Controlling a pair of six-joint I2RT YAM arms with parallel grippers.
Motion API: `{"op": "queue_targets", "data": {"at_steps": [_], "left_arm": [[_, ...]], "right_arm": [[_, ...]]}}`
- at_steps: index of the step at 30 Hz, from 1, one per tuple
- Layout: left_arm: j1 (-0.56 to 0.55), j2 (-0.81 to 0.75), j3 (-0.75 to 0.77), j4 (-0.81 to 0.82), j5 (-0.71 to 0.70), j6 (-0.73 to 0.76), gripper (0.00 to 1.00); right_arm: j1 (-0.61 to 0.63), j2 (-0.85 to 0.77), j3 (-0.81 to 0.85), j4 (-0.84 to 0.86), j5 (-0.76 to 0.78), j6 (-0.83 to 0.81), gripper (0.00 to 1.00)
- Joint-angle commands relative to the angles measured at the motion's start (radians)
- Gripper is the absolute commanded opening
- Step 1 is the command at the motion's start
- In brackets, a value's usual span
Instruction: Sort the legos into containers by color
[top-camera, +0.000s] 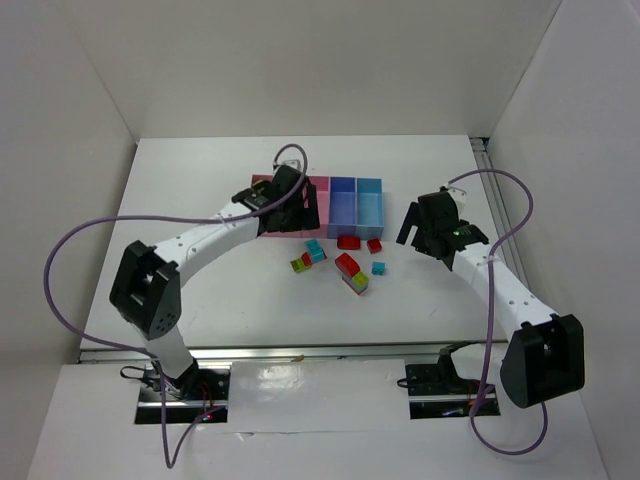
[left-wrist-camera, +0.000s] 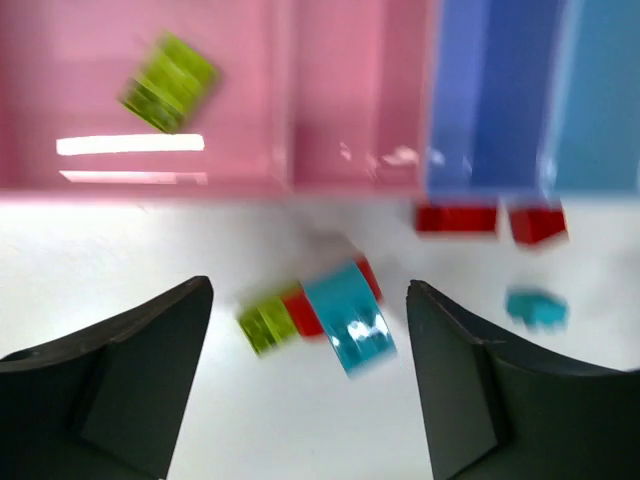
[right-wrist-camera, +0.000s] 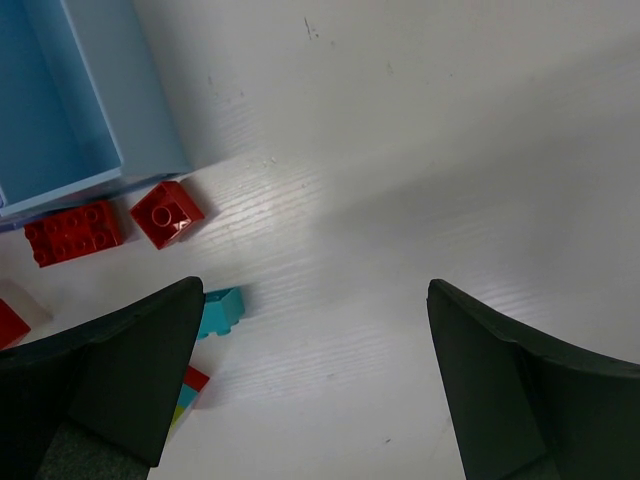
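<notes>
My left gripper turns slightly and lowers onto the cyan lego slanted across the cluster (left-wrist-camera: 350, 322) next, to straddle the lego's long sides.
The joined containers stand at the table's middle: wide pink bin (top-camera: 268, 182), narrow pink (top-camera: 320, 205), periwinkle (top-camera: 343, 207), light blue (top-camera: 369, 205). One lime green brick (left-wrist-camera: 170, 82) lies in the wide pink bin (left-wrist-camera: 80, 110). My left gripper (top-camera: 292, 222) is open and empty at the bins' near edge, above a green-red-cyan cluster (left-wrist-camera: 350, 322). Loose legos lie in front of the bins: red ones (top-camera: 348, 241) (top-camera: 374, 245), a cyan one (top-camera: 379, 268), a red-cyan-green stack (top-camera: 352, 272). My right gripper (right-wrist-camera: 315, 290) is open and empty over bare table, right of the cyan brick (right-wrist-camera: 220, 310).
White walls enclose the table on three sides. The light blue bin's corner (right-wrist-camera: 150, 140) is at the upper left of the right wrist view, with two red bricks (right-wrist-camera: 75, 232) (right-wrist-camera: 166, 212) below it. Purple cables loop from both arms.
</notes>
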Motion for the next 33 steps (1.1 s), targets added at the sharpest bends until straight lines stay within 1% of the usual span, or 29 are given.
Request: {"op": "queue_targets", "data": {"at_steps": [1, 2, 4, 5, 7, 9, 11, 12, 13, 15, 16, 17, 21, 23, 26, 28, 31, 33], "left_arm": [[-0.050, -0.076, -0.074, 0.039, 0.086, 0.010, 0.90], [-0.059, -0.090, -0.099, 0.039, 0.109, -0.036, 0.90], [-0.091, -0.090, -0.110, 0.039, 0.109, -0.085, 0.93], [-0.105, -0.090, -0.125, 0.039, 0.088, -0.134, 0.93], [-0.145, -0.090, -0.125, 0.048, 0.056, -0.167, 0.95], [-0.154, -0.057, -0.113, 0.037, -0.001, -0.210, 0.95], [-0.163, -0.034, -0.095, 0.026, -0.018, -0.225, 0.90], [-0.163, 0.001, -0.064, 0.004, -0.030, -0.225, 0.90], [-0.163, 0.020, -0.043, -0.021, -0.039, -0.225, 0.87], [-0.163, 0.072, 0.002, -0.059, -0.040, -0.225, 0.86], [-0.163, 0.088, 0.014, -0.078, -0.040, -0.225, 0.84], [-0.163, 0.100, 0.025, -0.096, -0.053, -0.253, 0.82], [-0.175, 0.100, -0.024, -0.099, -0.066, -0.291, 0.75], [-0.185, 0.100, -0.035, -0.089, -0.066, -0.300, 0.75], [-0.185, 0.109, -0.035, -0.089, -0.078, -0.300, 0.69], [-0.185, 0.118, -0.035, -0.089, -0.087, -0.290, 0.65], [-0.185, 0.118, -0.026, -0.098, -0.087, -0.280, 0.56], [-0.185, 0.089, -0.026, -0.098, -0.101, -0.280, 0.50]], "right_arm": [[0.005, -0.016, -0.015, 0.031, -0.024, 0.009, 1.00], [0.005, -0.002, -0.015, 0.031, -0.024, 0.009, 1.00], [0.005, 0.010, -0.015, 0.031, -0.035, 0.009, 1.00], [0.005, 0.019, -0.015, 0.031, -0.035, 0.009, 1.00], [0.005, 0.019, -0.006, 0.042, -0.035, 0.009, 1.00], [0.005, 0.019, 0.005, 0.042, -0.046, 0.009, 1.00], [0.005, 0.019, 0.016, 0.042, -0.046, 0.009, 1.00], [0.005, 0.019, 0.016, 0.042, -0.046, 0.009, 1.00], [0.005, 0.019, 0.016, 0.033, -0.046, 0.009, 1.00], [0.005, 0.008, 0.016, 0.033, -0.036, 0.009, 1.00], [0.005, 0.008, 0.016, 0.033, -0.036, 0.009, 1.00], [0.005, -0.001, 0.016, 0.033, -0.036, 0.009, 1.00], [0.005, -0.011, -0.004, 0.033, -0.036, 0.019, 1.00], [0.005, -0.011, -0.004, 0.033, -0.036, 0.019, 1.00], [0.005, -0.011, -0.004, 0.033, -0.036, 0.019, 1.00], [0.005, -0.011, 0.005, 0.023, -0.036, 0.019, 1.00], [0.005, -0.011, 0.005, 0.023, -0.036, 0.009, 1.00], [0.005, -0.011, 0.005, 0.023, -0.036, 0.009, 1.00]]}}
